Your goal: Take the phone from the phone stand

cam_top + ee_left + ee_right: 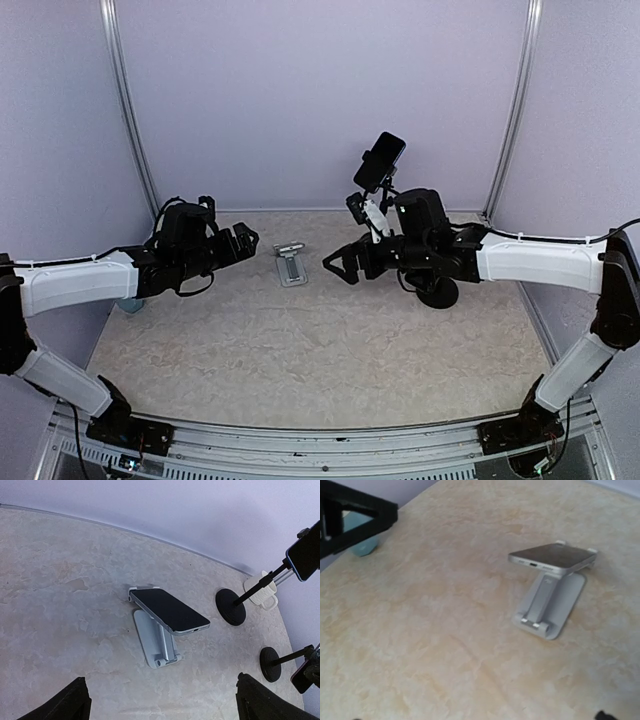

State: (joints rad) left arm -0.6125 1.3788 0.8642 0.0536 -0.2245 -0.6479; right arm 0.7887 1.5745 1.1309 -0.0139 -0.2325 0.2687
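My right gripper is going to move down and to the left in the top view next, onto the phone stand's post (291, 267) (542, 600), which is bare under the phone.
A dark-screened phone (289, 247) lies tilted on a silver folding phone stand (293, 270) at the middle back of the table. My left gripper (243, 240) is open and empty, just left of the stand. My right gripper (340, 265) is open and empty, just right of it. In the left wrist view the phone (167, 610) rests on the stand (150, 640) ahead of the gripper (167, 705), whose black fingertips (75, 702) stand wide apart. In the right wrist view the phone (555, 557) sits on the stand (555, 602); only one fingertip (604, 714) shows at the bottom edge.
A second phone (380, 160) is clamped high on a black pole stand with a round base (437, 292) behind my right arm. A white mug (262, 587) and another round base (272, 664) stand at the right. A teal object (130, 305) lies at the far left.
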